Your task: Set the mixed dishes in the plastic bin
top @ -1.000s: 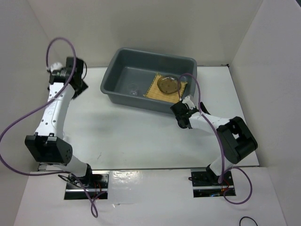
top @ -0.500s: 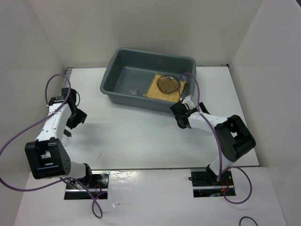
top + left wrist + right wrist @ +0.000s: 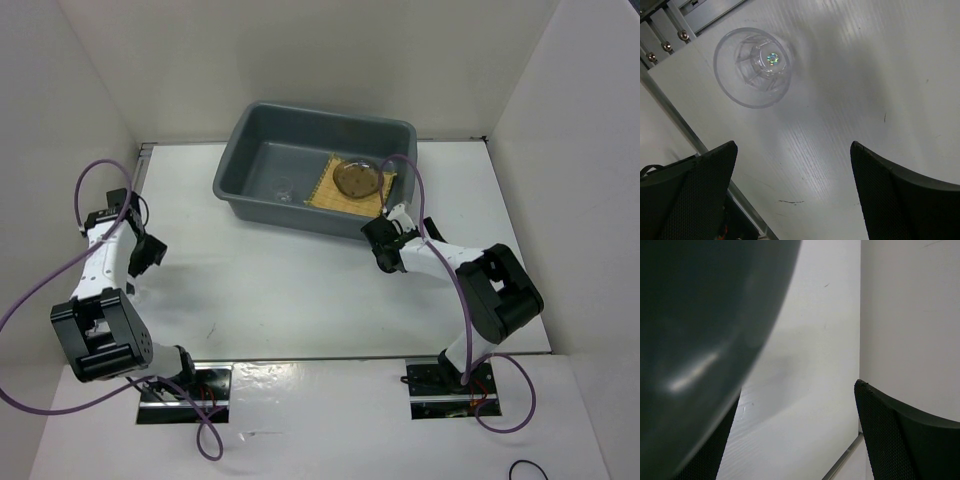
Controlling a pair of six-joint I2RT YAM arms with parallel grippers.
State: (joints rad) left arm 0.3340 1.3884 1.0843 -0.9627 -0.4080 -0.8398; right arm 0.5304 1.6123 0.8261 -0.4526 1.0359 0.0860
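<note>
My left gripper needs to go down toward the bar, onto the small clear cup's side [image 3: 137, 293] [image 3: 785, 79], with one finger inside, before it grabs.
The dark grey plastic bin [image 3: 243, 172] stands at the back middle of the table. Inside it the tan woven mat [image 3: 331, 196] lies flat with a round transparent plate [image 3: 357, 178] on top. A small clear cup [image 3: 754, 67] stands upright on the table by the left edge, seen in the left wrist view ahead of my left gripper [image 3: 793, 147], which is open and empty above bare table. In the top view the left gripper [image 3: 141, 260] is at the far left. My right gripper [image 3: 381, 247] is open and empty beside the bin's near right wall [image 3: 700, 315].
White walls close in the table on the left, back and right. A metal rail [image 3: 670, 35] runs along the table's left edge next to the cup. A faint clear shape [image 3: 285, 194] lies on the bin floor left of the mat.
My left arm has swung from the back left corner, near the bin, down along the left edge toward the front. The right arm and the bin's contents have not moved.
</note>
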